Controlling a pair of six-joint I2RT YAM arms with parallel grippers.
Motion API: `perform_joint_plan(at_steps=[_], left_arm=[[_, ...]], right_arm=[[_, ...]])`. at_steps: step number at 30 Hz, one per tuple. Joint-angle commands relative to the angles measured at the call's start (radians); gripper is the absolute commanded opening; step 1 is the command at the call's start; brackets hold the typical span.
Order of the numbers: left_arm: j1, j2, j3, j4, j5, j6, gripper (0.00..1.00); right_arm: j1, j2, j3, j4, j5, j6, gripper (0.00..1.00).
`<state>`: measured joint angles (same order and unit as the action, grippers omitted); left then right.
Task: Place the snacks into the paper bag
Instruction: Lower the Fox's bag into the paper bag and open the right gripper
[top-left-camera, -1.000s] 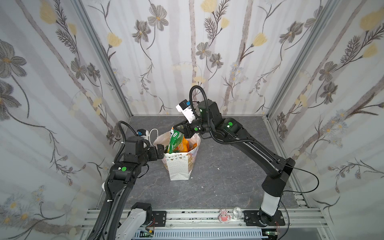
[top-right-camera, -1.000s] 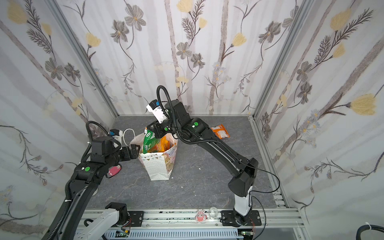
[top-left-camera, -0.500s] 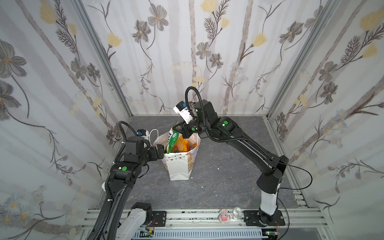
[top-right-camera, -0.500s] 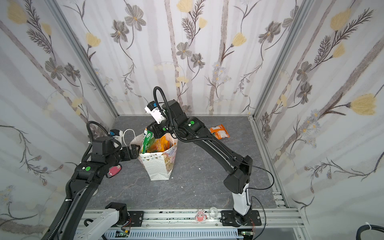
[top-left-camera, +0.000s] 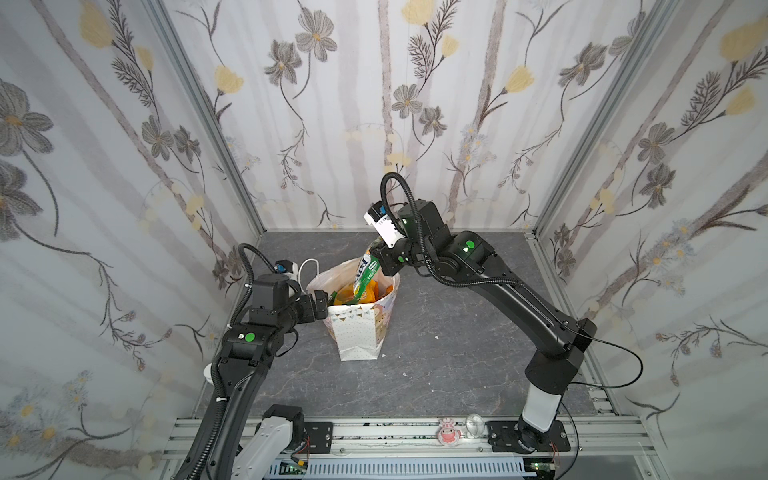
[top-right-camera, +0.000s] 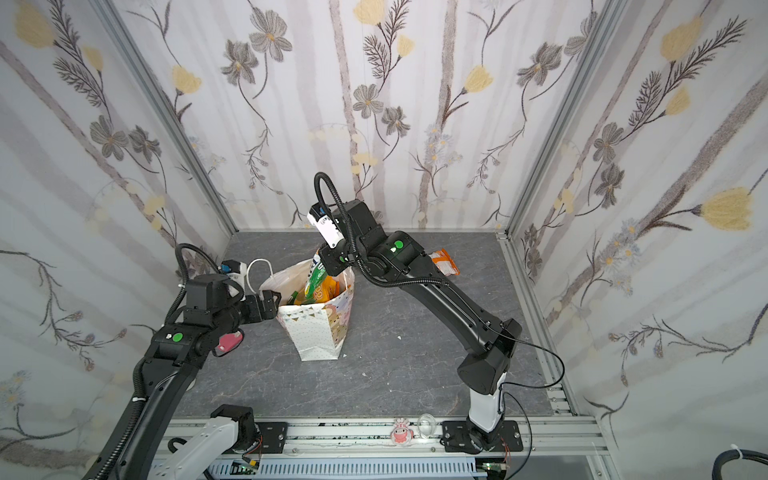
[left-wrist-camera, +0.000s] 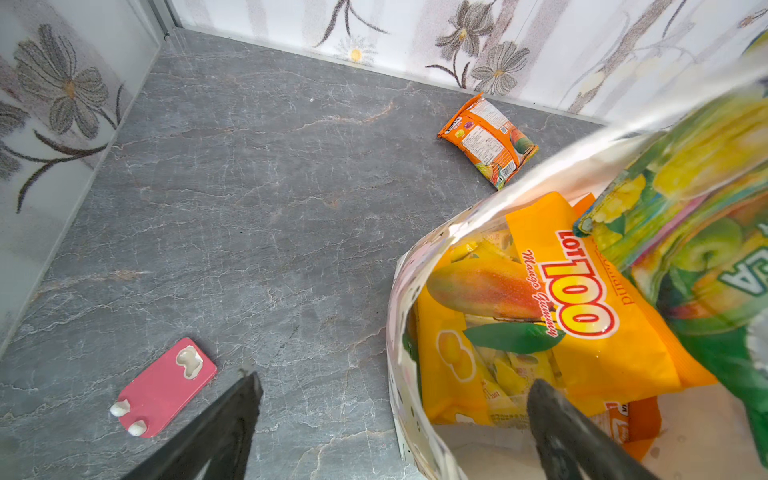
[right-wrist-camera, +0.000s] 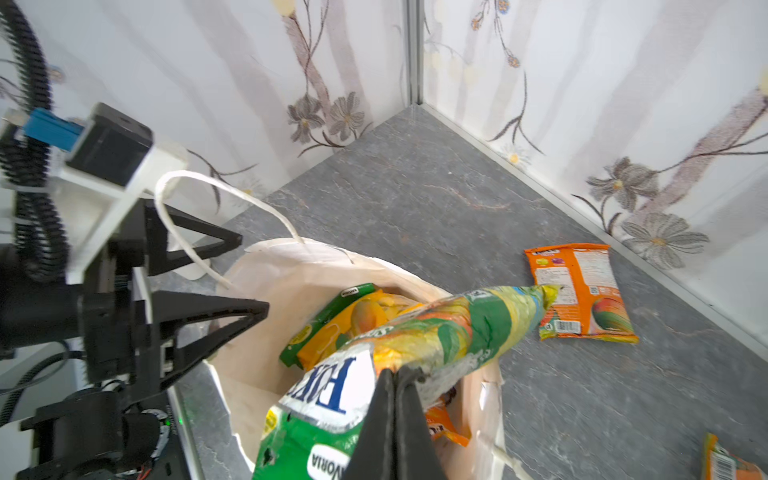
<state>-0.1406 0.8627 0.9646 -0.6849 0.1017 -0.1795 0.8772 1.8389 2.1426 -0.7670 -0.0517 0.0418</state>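
Note:
The right gripper needs to go down next and release the green snack packet into the bag's opening below the gripper, because the packet's lower end hangs inside.
The white paper bag stands upright mid-table with its mouth held wide. My right gripper is shut on a green snack packet that hangs tilted, its lower end inside the bag mouth. Orange and yellow snacks lie inside the bag. My left gripper is open and straddles the bag's left rim, one finger inside and one outside. An orange packet lies flat on the table behind the bag.
A pink flat object lies on the table under the left arm. Part of another orange packet shows at the right wrist view's edge. The bag's white cord handle loops by the left gripper. Flowered walls close three sides.
My right arm swung slightly left with the green packet, then back right, keeping it over the bag mouth. The left arm and bag have not moved.

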Motion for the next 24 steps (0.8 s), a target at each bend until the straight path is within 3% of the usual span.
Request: perform_joint_plan(at_steps=[1, 7, 15, 18, 21, 24], left_arm=[[0.0, 0.002, -0.001, 0.019, -0.009, 0.011, 1.0], [0.0, -0.002, 0.003, 0.016, -0.01, 0.014, 1.0], [0.001, 0.0, 0.004, 0.016, -0.012, 0.014, 1.0], [0.001, 0.003, 0.002, 0.018, -0.008, 0.011, 1.0], [0.001, 0.006, 0.003, 0.02, -0.006, 0.012, 1.0], [0.001, 0.007, 0.005, 0.019, -0.003, 0.014, 1.0]], right_arm=[[0.013, 0.014, 0.007, -0.024, 0.117, -0.051, 0.0], [0.058, 0.051, 0.007, -0.073, 0.244, -0.094, 0.0], [0.119, 0.007, 0.007, -0.144, 0.269, -0.117, 0.0], [0.151, -0.013, 0.006, -0.159, 0.26, -0.116, 0.13], [0.168, -0.023, 0.007, -0.146, 0.149, -0.103, 0.36], [0.169, -0.03, 0.008, -0.109, 0.055, -0.081, 0.42]])
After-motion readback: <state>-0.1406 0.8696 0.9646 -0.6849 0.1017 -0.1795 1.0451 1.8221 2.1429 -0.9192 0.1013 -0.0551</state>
